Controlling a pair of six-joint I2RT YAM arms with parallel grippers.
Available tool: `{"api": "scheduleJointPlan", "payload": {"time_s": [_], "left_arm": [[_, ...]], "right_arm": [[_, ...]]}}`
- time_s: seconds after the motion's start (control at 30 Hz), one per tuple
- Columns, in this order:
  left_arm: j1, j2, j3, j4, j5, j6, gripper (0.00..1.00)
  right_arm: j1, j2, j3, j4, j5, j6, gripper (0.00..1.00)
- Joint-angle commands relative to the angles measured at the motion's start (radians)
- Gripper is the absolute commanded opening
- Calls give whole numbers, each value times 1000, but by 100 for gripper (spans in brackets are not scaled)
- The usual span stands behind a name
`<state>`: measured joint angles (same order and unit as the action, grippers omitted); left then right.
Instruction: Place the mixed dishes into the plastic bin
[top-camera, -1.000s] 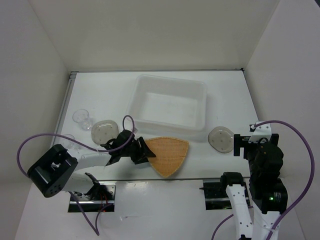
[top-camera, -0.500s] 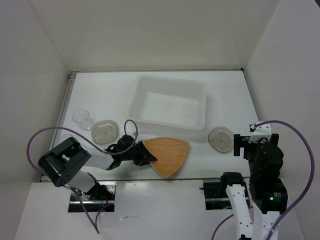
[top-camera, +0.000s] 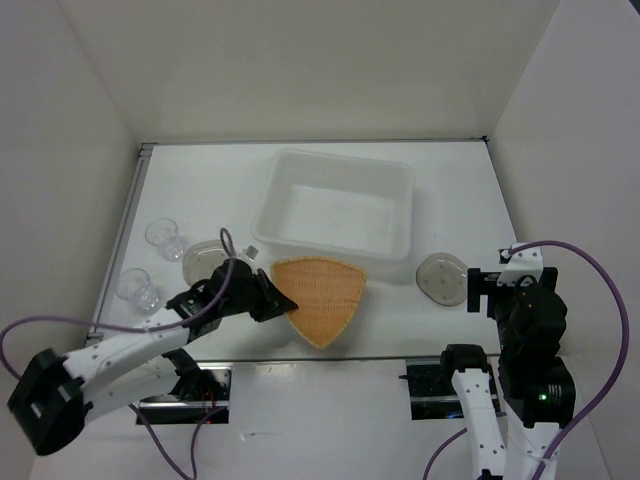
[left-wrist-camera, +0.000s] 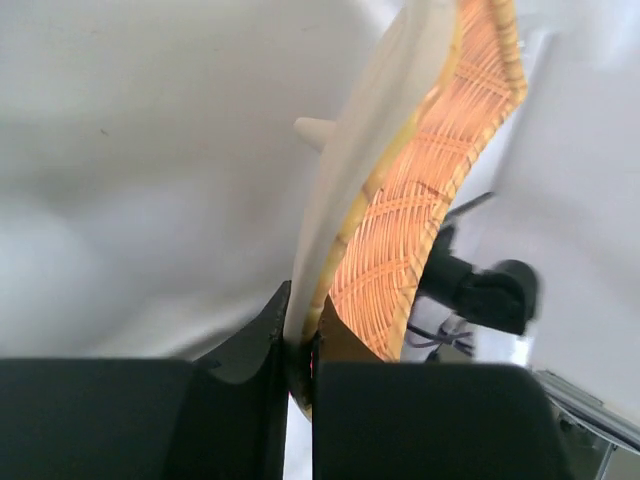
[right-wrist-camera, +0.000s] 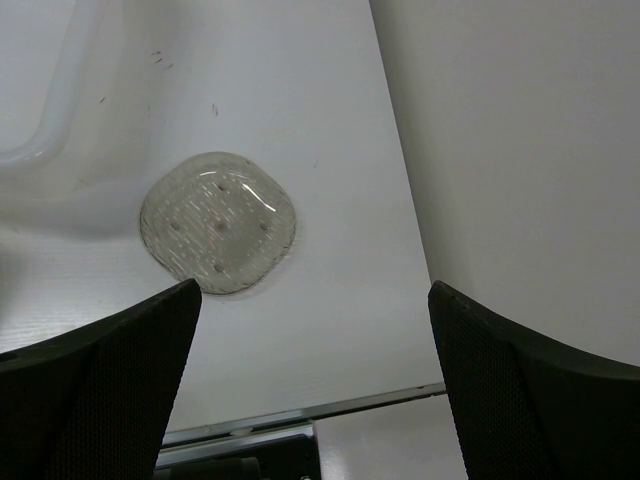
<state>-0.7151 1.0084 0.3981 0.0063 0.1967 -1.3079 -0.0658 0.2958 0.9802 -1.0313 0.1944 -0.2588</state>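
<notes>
The orange ribbed plate goes outward over the bin's near rim in my left gripper next. It comes down onto the bin's empty bottom for release there.
My left gripper is shut on the left rim of the orange ribbed plate, which is tilted just in front of the plastic bin. In the left wrist view the fingers pinch the plate's edge at the left gripper. One grey-brown saucer lies left of that gripper, with two clear cups further left. The other saucer lies right of the bin. My right gripper stands open beside it, touching nothing.
White walls close in the table on the left, back and right. A metal strip marks the near edge. The left arm's purple cable loops above the table's left front.
My left gripper has shut on the plate's rim and carried it a little left and toward the bin. The left arm has stretched out, uncovering the nearer cup. The right arm is still.
</notes>
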Motion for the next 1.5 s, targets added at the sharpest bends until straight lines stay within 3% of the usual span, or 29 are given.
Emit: {"api": "scheduleJointPlan", "payload": {"time_s": [0.0,0.07,0.13,0.37,0.4,0.53,0.67,0.97,1.17,1.33,1.37,1.47], "left_arm": [[-1,-262,208,-369,-106,13,0],[-1,-371,290,-445,-185,13,0],[-1,-372,372,-483,-220,39,0],[34,143,651,-238,-157,148,0],[34,207,762,-250,-204,168,0],[78,483,902,-215,-258,200,0],[121,627,950,-140,-224,145,0],[121,978,1183,-160,-165,154,0],[131,1081,1240,-178,-144,125,0],[131,1113,1263,-227,-154,160,0],[131,1113,1263,-227,-154,160,3],[131,1113,1254,-216,-132,171,51]], "right_arm": [[3,0,-6,60,-3,3,98],[3,0,-6,60,6,3,98],[12,0,-15,60,7,3,98],[21,0,-15,60,16,3,98],[21,0,-15,60,16,3,98],[21,9,-15,60,25,12,98],[21,9,-15,60,34,21,98],[21,0,-15,70,53,30,98],[12,11,-15,79,74,53,98],[-86,124,-15,97,155,64,98],[-100,135,-26,111,184,64,98],[-131,135,-38,207,177,-77,98]]}}
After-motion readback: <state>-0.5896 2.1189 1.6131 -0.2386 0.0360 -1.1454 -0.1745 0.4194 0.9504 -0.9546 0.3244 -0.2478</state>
